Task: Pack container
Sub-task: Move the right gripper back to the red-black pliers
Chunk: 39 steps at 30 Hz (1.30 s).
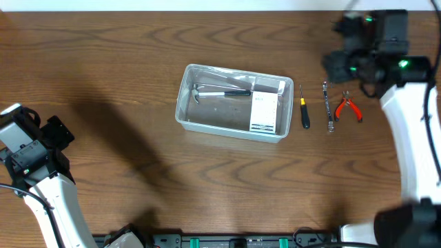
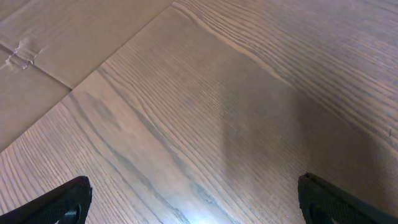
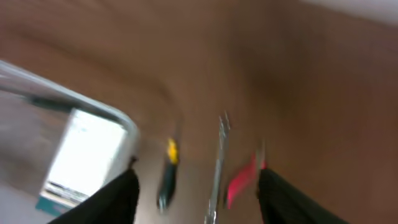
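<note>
My right gripper next needs to drop and move back over the red-handled pliers, its open fingers straddling one handle, since they lie clear of the metal wrench on the tabletop.
The clear plastic container sits mid-table and holds a hammer and a small white box with blue print. To its right lie a screwdriver with a yellow and black handle, a metal wrench and red-handled pliers. My right gripper is open above the table, just behind these tools; its wrist view is blurred and shows the container corner, screwdriver, wrench and pliers between its open fingers. My left gripper is open and empty over bare wood at the near left.
The wooden table runs to a far edge at the top of the overhead view. A taped cardboard surface lies beyond the table edge in the left wrist view. The right arm stretches along the right side.
</note>
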Motion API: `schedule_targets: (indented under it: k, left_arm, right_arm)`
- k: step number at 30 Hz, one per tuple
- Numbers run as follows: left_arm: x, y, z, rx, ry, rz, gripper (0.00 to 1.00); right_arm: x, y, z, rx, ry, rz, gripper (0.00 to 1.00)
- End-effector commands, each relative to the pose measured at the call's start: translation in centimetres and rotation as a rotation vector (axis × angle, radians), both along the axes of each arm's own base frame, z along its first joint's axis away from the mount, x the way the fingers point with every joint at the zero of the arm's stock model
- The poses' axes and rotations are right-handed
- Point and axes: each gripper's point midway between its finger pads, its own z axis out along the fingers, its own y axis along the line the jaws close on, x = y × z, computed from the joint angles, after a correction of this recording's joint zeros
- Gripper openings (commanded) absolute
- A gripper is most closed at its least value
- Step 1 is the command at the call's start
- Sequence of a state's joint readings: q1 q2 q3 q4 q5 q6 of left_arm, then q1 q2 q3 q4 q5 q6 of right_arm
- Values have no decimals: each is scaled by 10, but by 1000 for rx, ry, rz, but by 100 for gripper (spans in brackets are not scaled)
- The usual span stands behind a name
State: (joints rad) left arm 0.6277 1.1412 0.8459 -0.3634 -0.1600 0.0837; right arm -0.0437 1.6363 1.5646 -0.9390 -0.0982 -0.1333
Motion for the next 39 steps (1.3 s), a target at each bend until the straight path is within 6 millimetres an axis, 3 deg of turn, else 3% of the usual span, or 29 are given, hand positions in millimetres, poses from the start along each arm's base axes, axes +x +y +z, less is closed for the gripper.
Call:
schedule_targets:
  k: [1, 4, 8, 15, 21, 25, 30, 39]
  left_arm:
    - [0, 2, 2, 4, 3, -4, 98]
    - [0, 2, 2, 4, 3, -4, 98]
    - [0, 2, 2, 4, 3, -4, 98]
    - [0, 2, 2, 4, 3, -4, 98]
    - [0, 2, 2, 4, 3, -4, 98]
    - [0, 2, 2, 4, 3, -4, 98]
    - [0, 2, 2, 4, 3, -4, 98]
    - [0, 2, 2, 4, 3, -4, 98]
  right_arm:
    - [-12, -40, -50, 110, 186, -286, 59]
    - [-22, -66, -95, 110, 330, -363, 55]
    - [-25, -91, -134, 52, 416, -381, 50]
    - [-21, -104, -176, -9, 475, -205, 47]
    - [-11, -121, -190, -39, 441, -154, 49]
    - [-11, -132, -191, -42, 431, -167, 41]
    - [-11, -116, -191, 49, 425, -121, 31]
    - [-15, -110, -199, 57, 455, -91, 34]
